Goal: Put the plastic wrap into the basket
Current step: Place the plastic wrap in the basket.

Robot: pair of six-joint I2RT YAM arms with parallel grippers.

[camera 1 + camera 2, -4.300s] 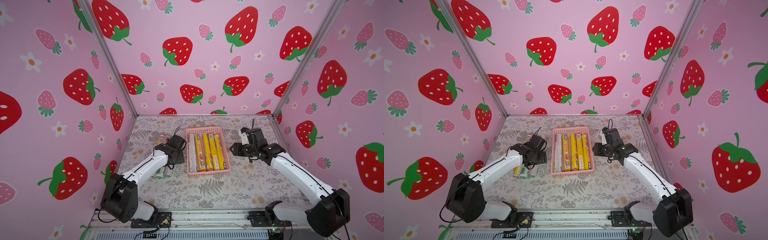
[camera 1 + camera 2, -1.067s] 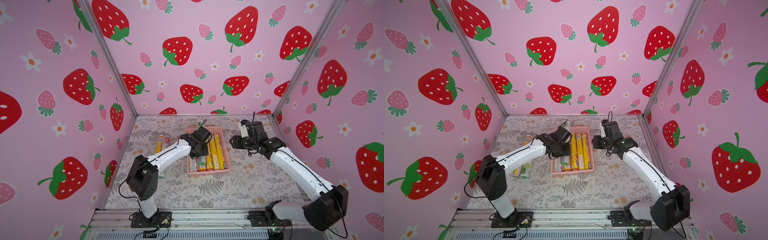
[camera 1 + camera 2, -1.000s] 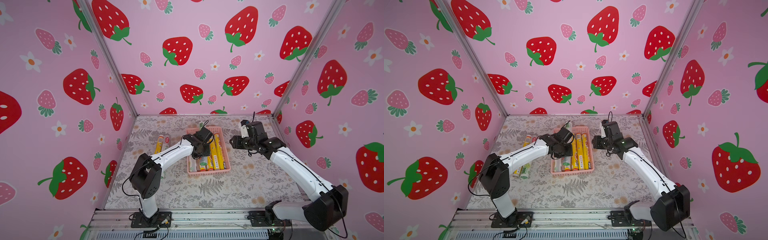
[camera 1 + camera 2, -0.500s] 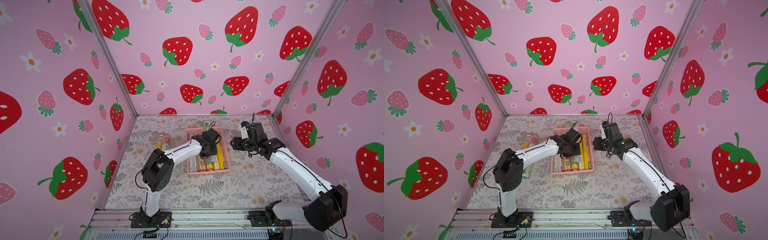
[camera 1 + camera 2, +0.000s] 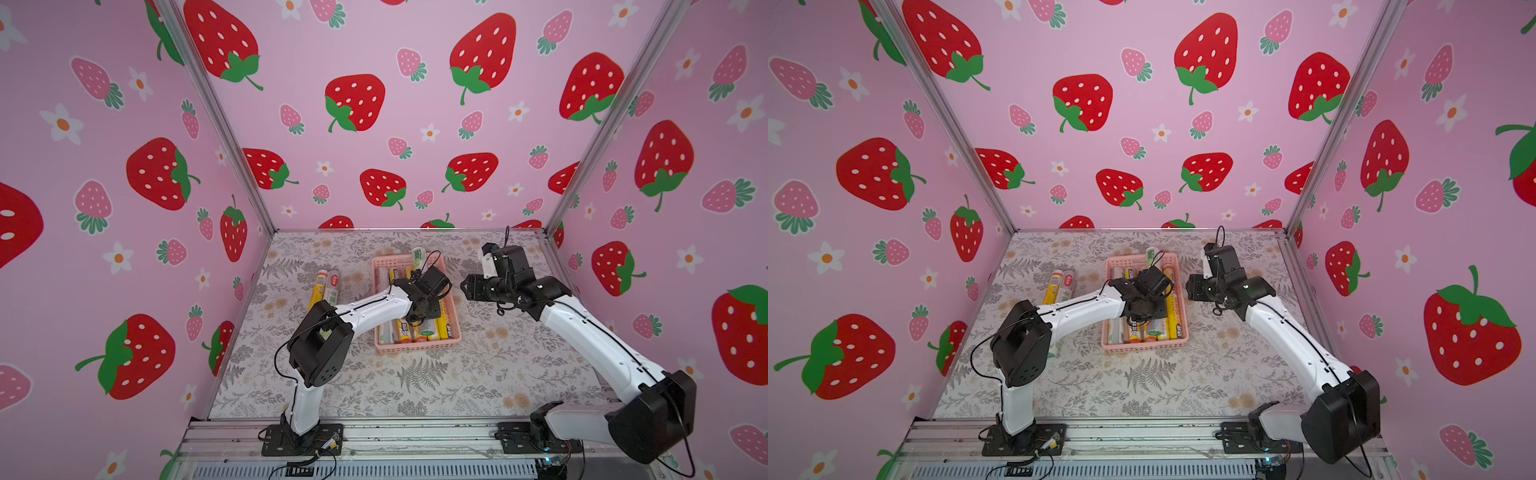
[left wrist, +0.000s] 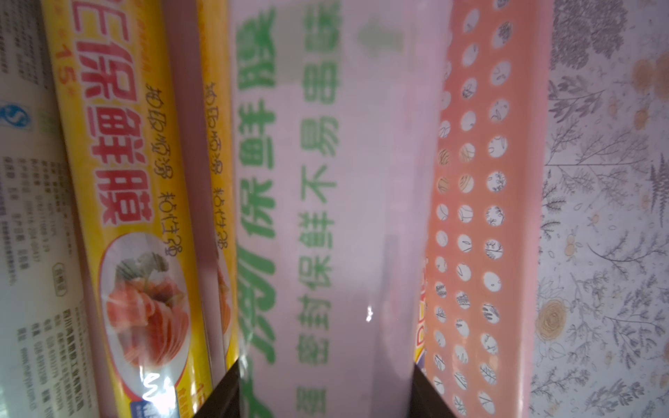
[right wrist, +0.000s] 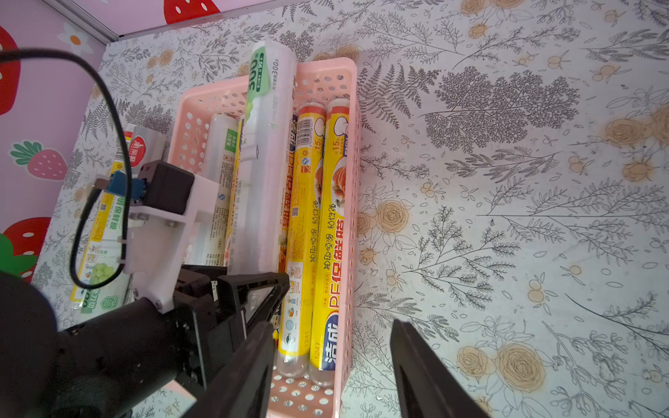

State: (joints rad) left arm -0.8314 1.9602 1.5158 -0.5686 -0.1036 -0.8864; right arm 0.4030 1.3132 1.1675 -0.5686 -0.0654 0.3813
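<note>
The yellow rolls lie below the left gripper, so it next needs to move back from the basket's far rim, go down and let go of the white roll onto them.
The pink basket (image 5: 417, 348) (image 5: 1144, 348) sits mid-table with several rolls of plastic wrap lying lengthwise in it, mostly yellow (image 7: 335, 231) (image 6: 119, 181). My left gripper (image 5: 420, 309) (image 6: 325, 383) is shut on a white roll with green print (image 7: 268, 144) (image 6: 325, 217). It holds this roll lengthwise over the basket's rolls, near the right wall (image 6: 481, 217), with the far end (image 5: 417, 254) past the far rim. My right gripper (image 5: 463, 287) (image 7: 331, 325) hovers open and empty just right of the basket.
Two more rolls (image 5: 326, 286) (image 5: 1059, 286) lie side by side on the floral table left of the basket. Pink strawberry walls close in the back and both sides. The left arm's elbow (image 5: 320, 349) stands over the near left of the table.
The left arm has carried the white roll rightward across the basket, and its elbow has swung in towards the middle. The right arm has stayed put.
</note>
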